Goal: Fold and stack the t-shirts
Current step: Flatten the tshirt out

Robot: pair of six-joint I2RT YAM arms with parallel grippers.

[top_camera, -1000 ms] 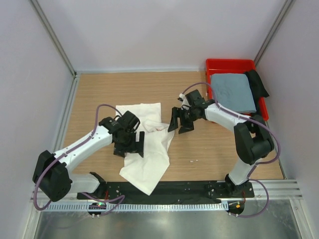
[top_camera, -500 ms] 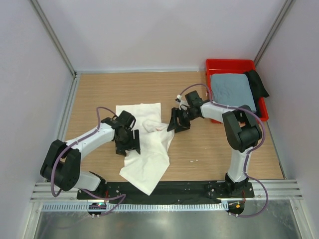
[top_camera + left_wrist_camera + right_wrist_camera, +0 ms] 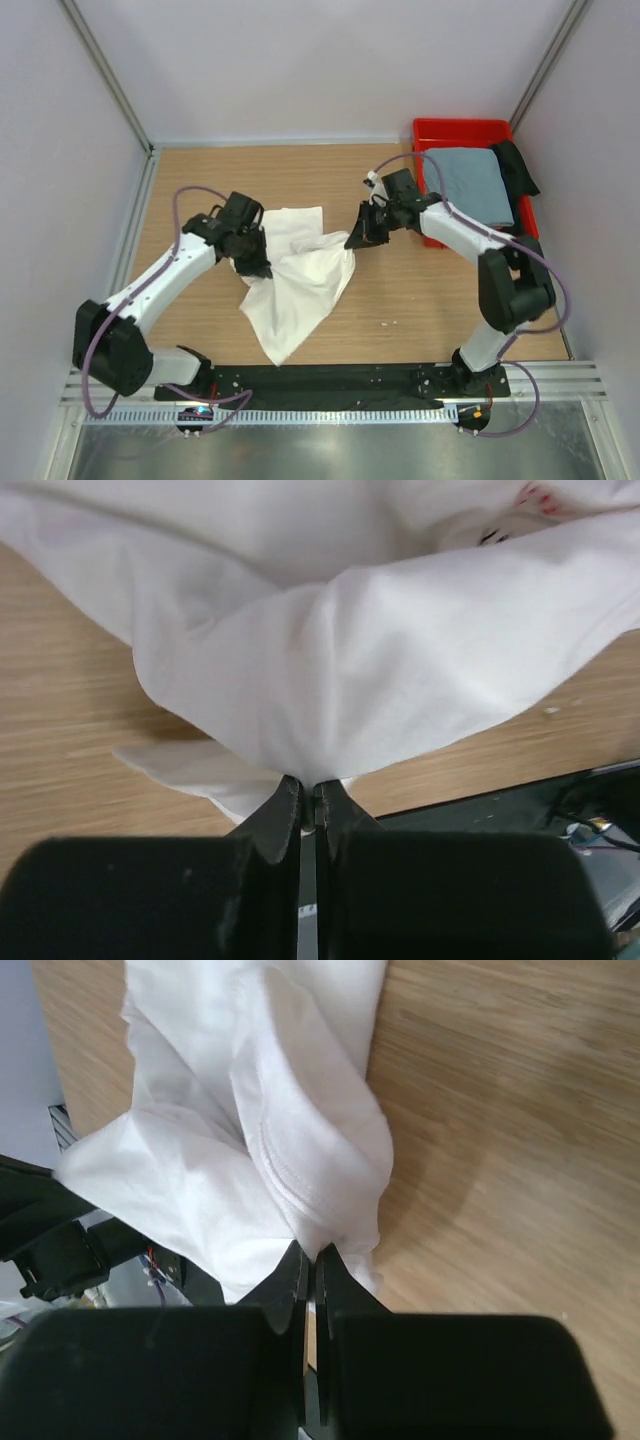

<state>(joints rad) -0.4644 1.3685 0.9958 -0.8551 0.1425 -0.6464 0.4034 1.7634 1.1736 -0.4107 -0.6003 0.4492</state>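
Note:
My right gripper needs to lift the pinched cloth next, swing it outward toward the table's far edge and let it go, because the white t-shirt lies bunched.
The white t-shirt lies bunched on the wooden table, held slack between both arms. My left gripper is shut on the shirt's left edge, and its wrist view shows the white cloth pinched between the closed jaws of the gripper. My right gripper is shut on the right edge, where a hemmed fold is clamped at the gripper. A folded grey-blue t-shirt rests in the red bin at the back right. A small trace of red print shows on the white shirt.
A dark cloth hangs over the bin's right rim. Metal frame posts stand at the back left and back right. The black base plate runs along the near table edge.
Both grippers have closed from open onto the white shirt. The left moved back, the right slightly back, and the cloth between them is lifted a little but still slack.

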